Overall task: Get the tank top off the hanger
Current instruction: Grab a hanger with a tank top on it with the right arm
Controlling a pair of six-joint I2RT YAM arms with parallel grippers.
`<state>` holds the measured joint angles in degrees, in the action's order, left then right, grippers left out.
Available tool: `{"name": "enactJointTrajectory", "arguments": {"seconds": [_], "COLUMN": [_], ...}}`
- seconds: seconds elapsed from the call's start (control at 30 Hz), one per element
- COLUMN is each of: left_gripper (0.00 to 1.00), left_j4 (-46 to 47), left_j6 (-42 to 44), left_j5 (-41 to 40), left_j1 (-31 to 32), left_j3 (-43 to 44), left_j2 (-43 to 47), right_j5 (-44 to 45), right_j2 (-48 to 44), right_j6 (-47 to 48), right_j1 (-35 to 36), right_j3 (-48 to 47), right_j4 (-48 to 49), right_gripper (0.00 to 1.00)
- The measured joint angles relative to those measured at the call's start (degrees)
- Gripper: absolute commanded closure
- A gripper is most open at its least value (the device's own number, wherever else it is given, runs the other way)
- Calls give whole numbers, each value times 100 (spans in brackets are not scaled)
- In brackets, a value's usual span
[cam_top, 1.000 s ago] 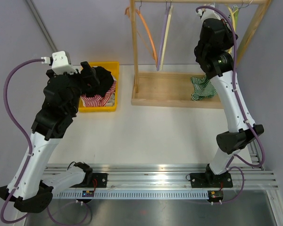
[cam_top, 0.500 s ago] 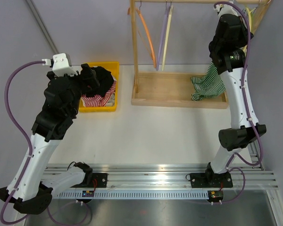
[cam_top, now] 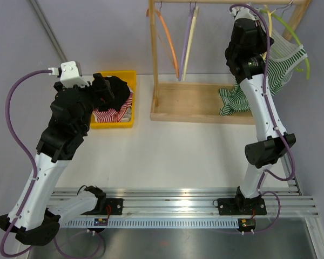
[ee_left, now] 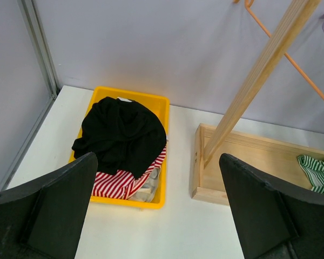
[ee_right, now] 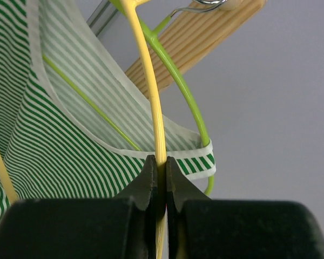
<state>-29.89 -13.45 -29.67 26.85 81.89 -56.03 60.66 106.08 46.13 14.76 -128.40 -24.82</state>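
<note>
My right gripper should next slide the yellow hanger blocking the tank top left in the top view along the rack's top bar (cam_top: 221,1) and release it.
The green-and-white striped tank top (cam_top: 283,54) hangs on a green hanger (cam_top: 301,46) at the right end of the wooden rack, swung out to the right. Its lower cloth (cam_top: 232,100) lies on the rack's base. In the right wrist view my right gripper (ee_right: 161,162) is shut on a thin yellow hanger (ee_right: 151,97), with the tank top (ee_right: 38,124) and the green hanger (ee_right: 178,81) just behind it. My left gripper (ee_left: 156,210) is open and empty, held above the table near the yellow bin.
A yellow bin (cam_top: 127,75) holds black and red-striped clothes (ee_left: 121,135). The wooden rack has a base tray (cam_top: 189,102), an upright post (ee_left: 259,81) and a top rail (ee_right: 194,38). Orange (cam_top: 170,40) and purple (cam_top: 188,38) hangers hang on its left part.
My right arm swung right, then back left and up. The tank top and green hanger have lifted and swung out to the right. The left arm has barely moved.
</note>
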Motion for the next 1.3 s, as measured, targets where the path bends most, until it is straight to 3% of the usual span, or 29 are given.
{"name": "enactJointTrajectory", "arguments": {"seconds": [0.43, 1.03, 1.3], "left_gripper": [1, 1, 1], "left_j4": [0, 2, 4], "left_j6": [-2, -2, -4], "left_j5": [46, 83, 87], "left_j1": [0, 0, 0], "left_j3": [0, -66, -68], "left_j2": [4, 129, 118], "right_j5": [319, 586, 599], "right_j2": [92, 785, 728], "right_j6": [841, 2162, 2306], "right_j1": [179, 212, 212], "right_j3": [-118, -1003, -662], "right_j4": [315, 949, 1386], "right_gripper": [100, 100, 100]}}
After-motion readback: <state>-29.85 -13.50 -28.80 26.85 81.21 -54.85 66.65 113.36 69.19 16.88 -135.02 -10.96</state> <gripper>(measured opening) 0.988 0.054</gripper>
